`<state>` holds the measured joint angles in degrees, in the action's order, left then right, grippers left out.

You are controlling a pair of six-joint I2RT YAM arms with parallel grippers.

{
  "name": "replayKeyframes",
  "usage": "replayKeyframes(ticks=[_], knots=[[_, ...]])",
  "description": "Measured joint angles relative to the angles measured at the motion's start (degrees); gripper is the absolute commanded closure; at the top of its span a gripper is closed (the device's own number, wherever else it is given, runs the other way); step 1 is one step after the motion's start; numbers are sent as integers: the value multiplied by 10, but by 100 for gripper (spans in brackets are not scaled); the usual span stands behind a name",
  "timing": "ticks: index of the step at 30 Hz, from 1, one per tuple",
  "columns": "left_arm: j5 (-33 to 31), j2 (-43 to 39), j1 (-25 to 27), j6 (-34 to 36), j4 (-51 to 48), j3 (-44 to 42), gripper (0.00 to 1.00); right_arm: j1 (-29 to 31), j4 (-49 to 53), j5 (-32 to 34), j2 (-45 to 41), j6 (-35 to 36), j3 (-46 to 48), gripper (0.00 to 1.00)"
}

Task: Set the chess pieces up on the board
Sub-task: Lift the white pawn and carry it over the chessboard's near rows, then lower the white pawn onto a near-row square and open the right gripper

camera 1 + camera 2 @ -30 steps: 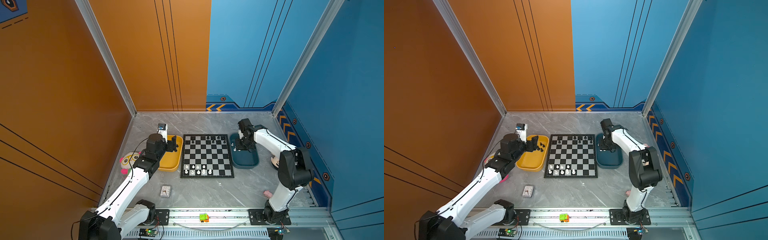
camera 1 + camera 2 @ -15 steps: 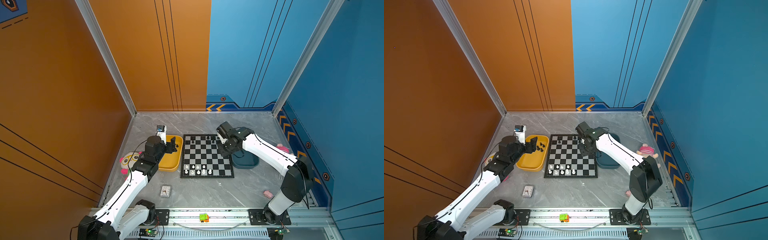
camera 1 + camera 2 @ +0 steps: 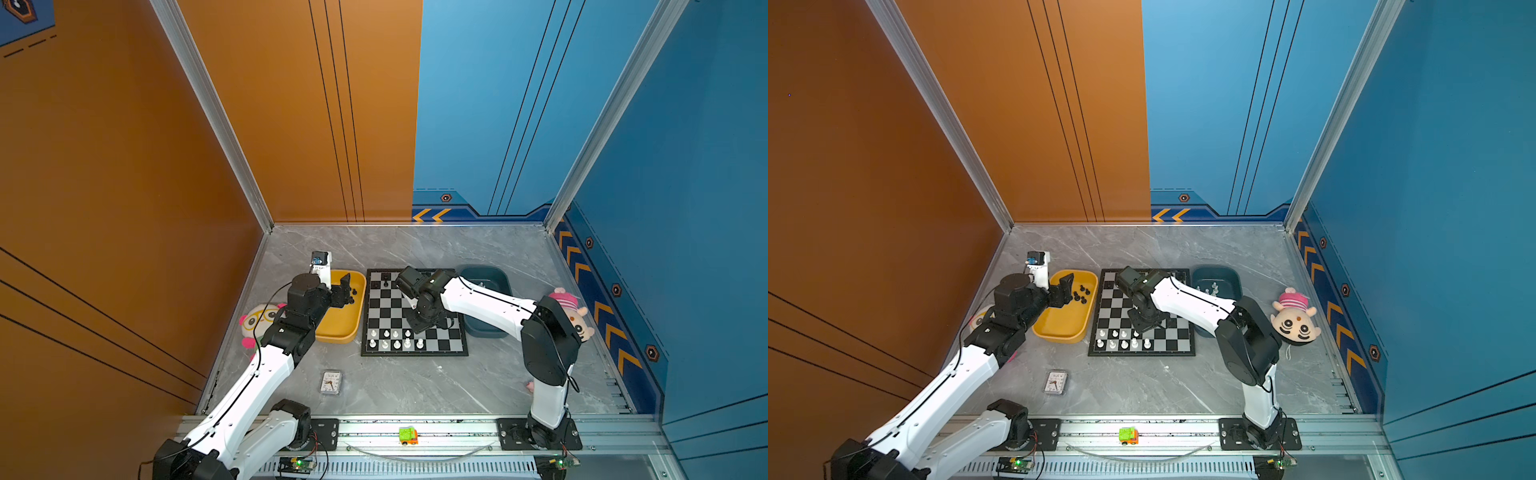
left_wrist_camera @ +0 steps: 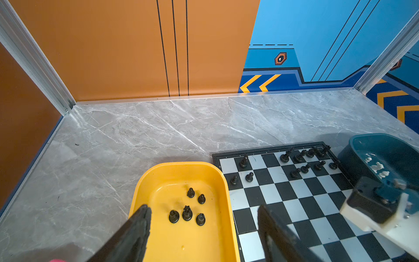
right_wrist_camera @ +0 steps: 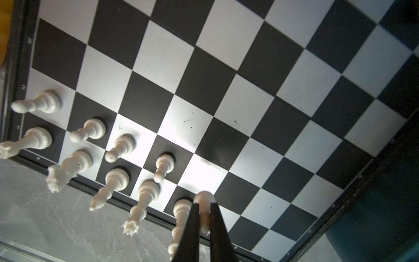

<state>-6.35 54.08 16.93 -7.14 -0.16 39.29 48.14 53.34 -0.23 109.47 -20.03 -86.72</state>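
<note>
The pawn row stops at the last standing pawn, so my right gripper should next lower onto the empty white square (image 3: pixel 1148 334) (image 5: pixel 202 173) beside that pawn and release the white pawn.
The board (image 3: pixel 449 341) (image 3: pixel 1177 341) lies between two trays. My right gripper (image 5: pixel 205 205) (image 3: pixel 415 328) is shut on a white pawn (image 5: pixel 203 196), held low over the near rows next to several standing white chess pieces (image 5: pixel 118 145) (image 3: pixel 395 338). Black chess pieces (image 4: pixel 303 156) stand on the far rows. My left gripper (image 4: pixel 203 209) (image 3: pixel 345 291) hangs open over the yellow tray (image 4: pixel 176 245) (image 3: pixel 1061 324), above several black pieces (image 4: pixel 187 213), holding nothing. A few more white pieces (image 3: pixel 1210 287) lie in the teal tray (image 3: pixel 1217 274).
A plush face (image 3: pixel 259 318) lies left of the yellow tray under the left arm. A plush doll (image 3: pixel 1293 318) sits to the right by the right arm's elbow. A small clock (image 3: pixel 331 381) lies in front of the board, and a toy car (image 3: pixel 408 435) sits on the front rail.
My right arm swung from the teal tray across the board to the near white rows, its gripper still shut. The left arm barely shifted over the yellow tray.
</note>
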Motion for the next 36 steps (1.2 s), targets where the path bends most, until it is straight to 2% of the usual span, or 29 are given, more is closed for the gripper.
replayKeyframes(ticks=[36], knots=[[0, 0, 0, 0, 0, -1, 24, 2, -17, -2, 35, -10, 9, 100]])
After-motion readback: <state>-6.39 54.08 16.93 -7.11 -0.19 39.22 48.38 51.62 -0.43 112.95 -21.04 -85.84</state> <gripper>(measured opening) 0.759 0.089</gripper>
